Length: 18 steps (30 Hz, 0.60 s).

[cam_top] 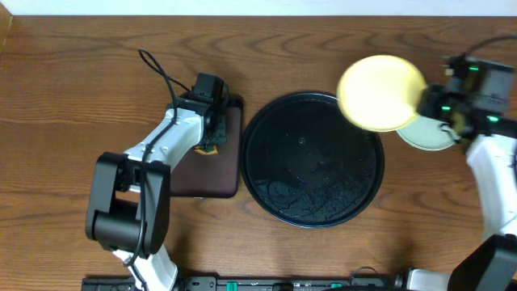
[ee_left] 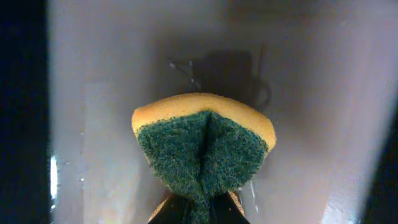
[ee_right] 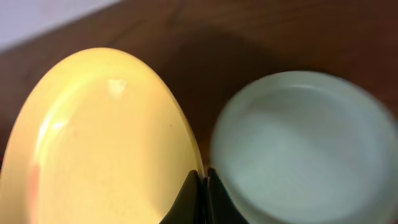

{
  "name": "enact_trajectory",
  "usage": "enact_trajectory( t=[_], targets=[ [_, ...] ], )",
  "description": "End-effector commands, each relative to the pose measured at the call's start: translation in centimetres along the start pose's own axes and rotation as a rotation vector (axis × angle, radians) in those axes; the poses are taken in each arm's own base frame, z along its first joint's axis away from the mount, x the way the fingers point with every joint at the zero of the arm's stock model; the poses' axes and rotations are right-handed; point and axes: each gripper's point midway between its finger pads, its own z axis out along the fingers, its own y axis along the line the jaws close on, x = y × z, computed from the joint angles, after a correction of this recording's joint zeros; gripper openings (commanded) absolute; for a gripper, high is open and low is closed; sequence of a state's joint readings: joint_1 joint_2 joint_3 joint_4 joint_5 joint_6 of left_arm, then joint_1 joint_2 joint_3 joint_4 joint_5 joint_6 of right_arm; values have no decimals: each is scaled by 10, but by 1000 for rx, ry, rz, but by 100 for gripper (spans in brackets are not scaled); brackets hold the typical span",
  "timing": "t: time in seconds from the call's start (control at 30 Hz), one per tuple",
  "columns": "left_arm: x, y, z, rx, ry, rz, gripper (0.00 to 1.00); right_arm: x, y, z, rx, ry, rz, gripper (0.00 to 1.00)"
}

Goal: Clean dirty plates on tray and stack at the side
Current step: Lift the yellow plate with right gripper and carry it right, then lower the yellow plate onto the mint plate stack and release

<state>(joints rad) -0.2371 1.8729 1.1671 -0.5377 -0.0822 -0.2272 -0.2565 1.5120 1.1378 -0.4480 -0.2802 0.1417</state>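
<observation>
The mint-blue plate (cam_top: pixel 428 136) is beside the tray, so I should move my right gripper to the right in the overhead view and lower the yellow plate (cam_top: pixel 380 92) onto the mint-blue one.
My right gripper (cam_top: pixel 426 103) is shut on the rim of the pale yellow plate (cam_top: pixel 380 92) and holds it in the air over the black tray's (cam_top: pixel 266 162) far right rim. In the right wrist view the yellow plate (ee_right: pixel 99 137) fills the left and my jaws (ee_right: pixel 203 177) pinch its edge. A pale mint-blue plate (cam_top: pixel 428 136) lies on the table right of the tray and also shows in the right wrist view (ee_right: pixel 305 149). My left gripper (cam_top: pixel 212 133) is shut on a yellow-green sponge (ee_left: pixel 205 146) over the small brown tray (cam_top: pixel 230 178). The black tray holds no plates.
The black tray shows wet streaks near its front. The brown rectangular tray lies left of it, under my left arm. Cables (cam_top: pixel 157 69) trail behind the left arm. The table's far edge meets a white wall.
</observation>
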Motion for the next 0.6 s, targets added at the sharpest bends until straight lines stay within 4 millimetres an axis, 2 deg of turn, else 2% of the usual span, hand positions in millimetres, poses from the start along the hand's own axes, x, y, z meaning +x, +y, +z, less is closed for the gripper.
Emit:
enact_trajectory(
  t=[0.0, 0.13, 0.2, 0.37, 0.57],
  targets=[
    [3, 4, 7, -22, 15, 17, 8, -12, -39, -12, 9, -40, 107, 1],
    [5, 5, 7, -24, 23, 18, 8, -6, -111, -22, 204, -43, 211, 1],
    [5, 5, 7, -24, 23, 18, 8, 1, -126, -20, 238, -29, 237, 1],
    [5, 4, 7, -24, 23, 18, 8, 17, -152, -2, 311, 20, 280, 1],
    [5, 4, 7, -24, 23, 18, 9, 34, -156, 29, 274, 77, 297, 1]
  ],
)
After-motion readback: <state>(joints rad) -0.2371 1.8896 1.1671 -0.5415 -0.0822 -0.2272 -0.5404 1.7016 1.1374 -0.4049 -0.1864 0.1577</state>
